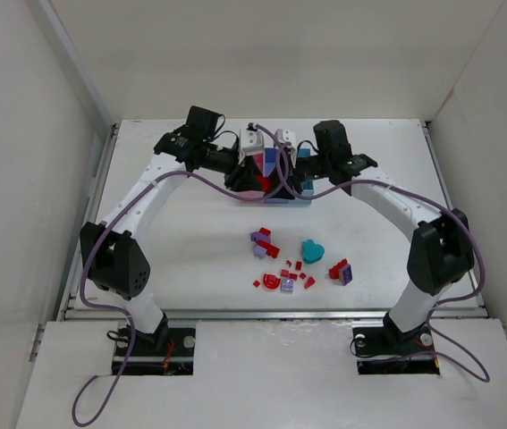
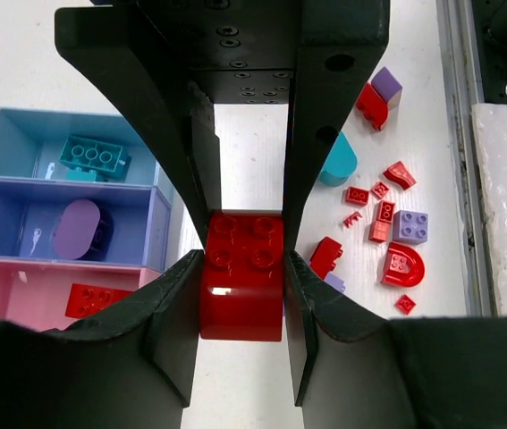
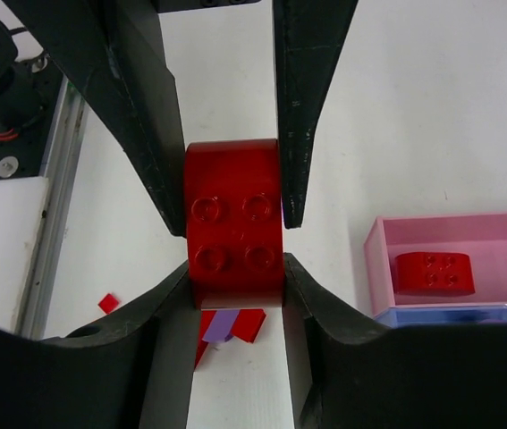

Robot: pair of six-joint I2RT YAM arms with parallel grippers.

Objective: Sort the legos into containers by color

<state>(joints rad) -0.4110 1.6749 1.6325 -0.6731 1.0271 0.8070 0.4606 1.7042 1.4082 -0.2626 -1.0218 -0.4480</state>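
The red brick goes outward and down with my turning right gripper over the far part of the pink bin (image 1: 258, 163) next for release, since the bin already holds red.
My left gripper (image 2: 242, 261) and my right gripper (image 3: 235, 268) meet tip to tip above the table beside the containers (image 1: 299, 198). Both are shut on the same red 2x2 brick (image 2: 242, 277), also seen in the right wrist view (image 3: 235, 223). The light blue bin (image 2: 21, 134) holds a teal brick (image 2: 95, 156), the purple-blue bin (image 2: 12, 223) a lilac oval piece (image 2: 79, 230), and the pink bin (image 2: 21, 286) a red brick (image 2: 97, 299). Loose legos lie on the table: a teal heart (image 1: 312, 250), a red arch (image 2: 402, 266), a lilac brick (image 2: 410, 226) and small red bits.
The loose pieces are spread in front of the bins, from a red and lilac clump (image 1: 262, 243) to a red and purple pair (image 1: 341, 271). A metal rail (image 1: 271, 313) runs along the table's near edge. White walls enclose the left, right and back sides.
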